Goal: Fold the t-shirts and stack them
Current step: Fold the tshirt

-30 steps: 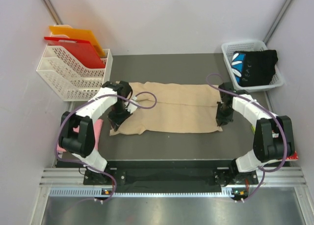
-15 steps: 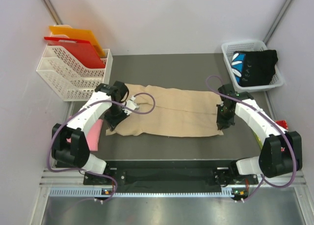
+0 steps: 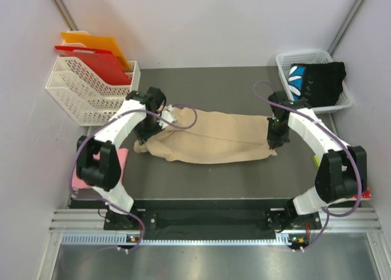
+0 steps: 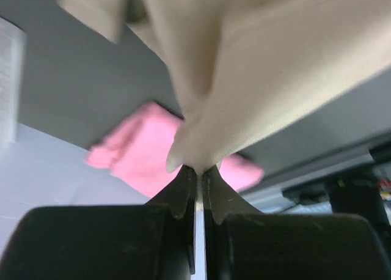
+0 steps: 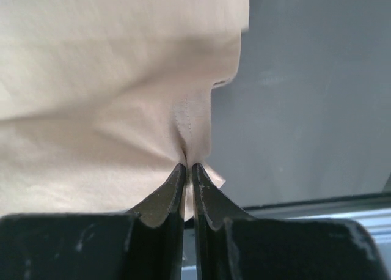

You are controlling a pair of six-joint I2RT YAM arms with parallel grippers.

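The beige t-shirt's far edge (image 3: 185,112) (image 4: 98,12) is still uncovered, outward of my left gripper's fingers and below them. The cloth in my left gripper will next go outward and down, and I will release it over that edge.
The beige t-shirt (image 3: 211,142) lies across the middle of the dark mat, partly folded over lengthwise. My left gripper (image 3: 148,128) is shut on its left edge, and the cloth (image 4: 256,78) hangs from the jaws in the left wrist view. My right gripper (image 3: 275,133) is shut on its right edge, with the hem (image 5: 189,124) pinched between the jaws. The pink t-shirt (image 3: 98,167) lies folded at the mat's left edge and shows in the left wrist view (image 4: 140,154). The black printed t-shirt (image 3: 317,81) sits in the white basket (image 3: 287,63) at the back right.
A white rack (image 3: 91,87) holding red and orange boards (image 3: 98,54) stands at the back left. The arms' base rail (image 3: 208,219) runs along the near edge. Grey walls close in both sides.
Both grippers have lifted the shirt's left and right ends a little higher. The beige shirt is now narrower, folded over itself.
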